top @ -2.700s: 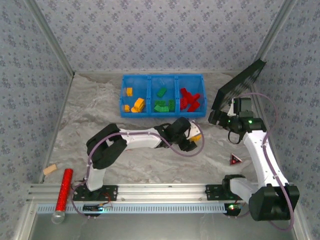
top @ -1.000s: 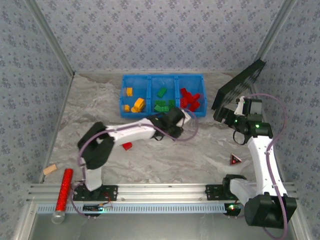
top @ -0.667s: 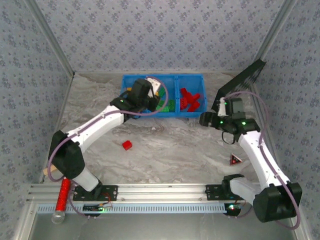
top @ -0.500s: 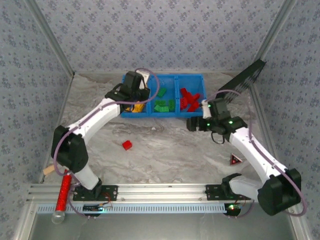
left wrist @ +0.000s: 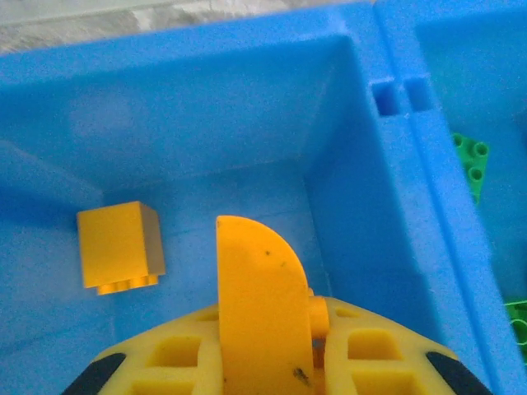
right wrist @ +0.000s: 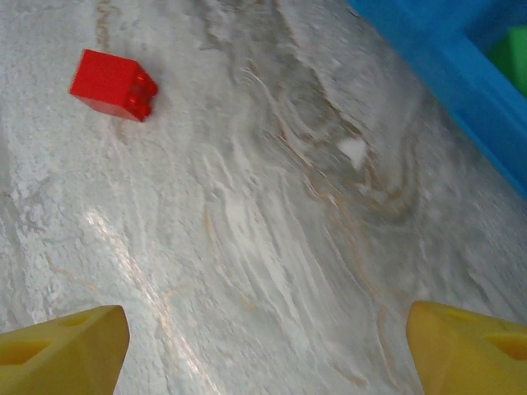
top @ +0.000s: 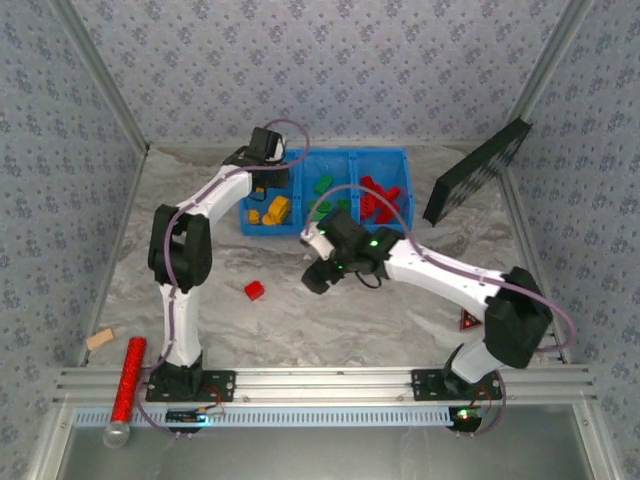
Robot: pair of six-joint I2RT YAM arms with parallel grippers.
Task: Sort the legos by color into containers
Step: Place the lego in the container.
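Note:
My left gripper moves down to the blue tray section's bare bottom next, beside the tray's divider. It then releases the curved yellow-orange lego (left wrist: 259,296), since yellow legos lie there.
My left gripper (top: 264,160) hangs over the left compartment of the blue tray (top: 385,152), shut on a curved yellow-orange lego (left wrist: 259,296). Below it in that compartment lies another yellow lego (left wrist: 119,247), and more yellow legos (top: 275,208) sit nearer the front. Green legos (top: 322,185) lie in the middle compartment, red legos (top: 378,198) in the right one. One red lego (top: 254,290) lies loose on the table. My right gripper (top: 316,277) hovers open to its right, low over the marble. In the right wrist view the red lego (right wrist: 113,84) is at the upper left, apart from the gripper (right wrist: 263,346).
A black flat panel (top: 478,172) leans at the right wall. A red glittery tube (top: 127,378) and a small wooden block (top: 100,339) lie at the near left. A small red triangular piece (top: 470,320) rests near the right arm's base. The tray's front wall (right wrist: 445,62) is close by.
The left arm has carried the yellow-orange lego from mid-table up over the tray's left compartment. The right arm has swung left from the black panel toward the loose red lego.

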